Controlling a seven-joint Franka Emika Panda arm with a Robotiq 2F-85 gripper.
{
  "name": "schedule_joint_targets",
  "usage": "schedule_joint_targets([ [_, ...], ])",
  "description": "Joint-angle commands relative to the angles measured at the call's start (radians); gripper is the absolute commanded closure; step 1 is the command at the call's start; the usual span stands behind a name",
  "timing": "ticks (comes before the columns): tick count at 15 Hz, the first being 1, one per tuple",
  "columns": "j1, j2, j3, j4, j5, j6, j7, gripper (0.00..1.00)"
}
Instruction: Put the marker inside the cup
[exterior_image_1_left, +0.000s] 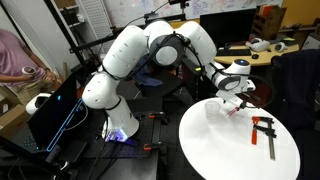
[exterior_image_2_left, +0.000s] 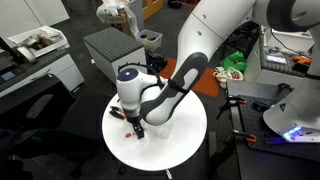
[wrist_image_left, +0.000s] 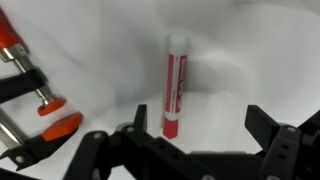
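Observation:
I will next lower my gripper and shift it to the left in the wrist view to close on the marker, because the marker's red end (wrist_image_left: 171, 121) sits off-centre between the open fingers.
The marker (wrist_image_left: 176, 85) is a thin red stick with a white end. It lies flat on the white table in the wrist view, its red end near the left finger. My gripper (wrist_image_left: 200, 125) is open and empty, low over the table, with the marker's near end just inside the jaws and off-centre to the left. The gripper also shows in both exterior views (exterior_image_1_left: 233, 100) (exterior_image_2_left: 136, 126), down at the table. The cup (exterior_image_1_left: 213, 108) is a faint clear shape on the table beside the gripper. It is out of the wrist view.
A red-and-black bar clamp (wrist_image_left: 35, 95) lies left of the marker, and also shows in an exterior view (exterior_image_1_left: 265, 132). The round white table (exterior_image_1_left: 225, 150) (exterior_image_2_left: 175, 150) has edges close by. Desks, a grey box (exterior_image_2_left: 110, 45) and clutter surround it.

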Motion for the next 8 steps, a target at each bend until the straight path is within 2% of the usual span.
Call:
schedule_joint_targets([
  [1,-0.006,0.055,0.009,0.087,0.006,-0.062,-0.027,0.00],
  [8,-0.001,0.116,0.003,0.175,0.007,-0.124,-0.023,0.00],
])
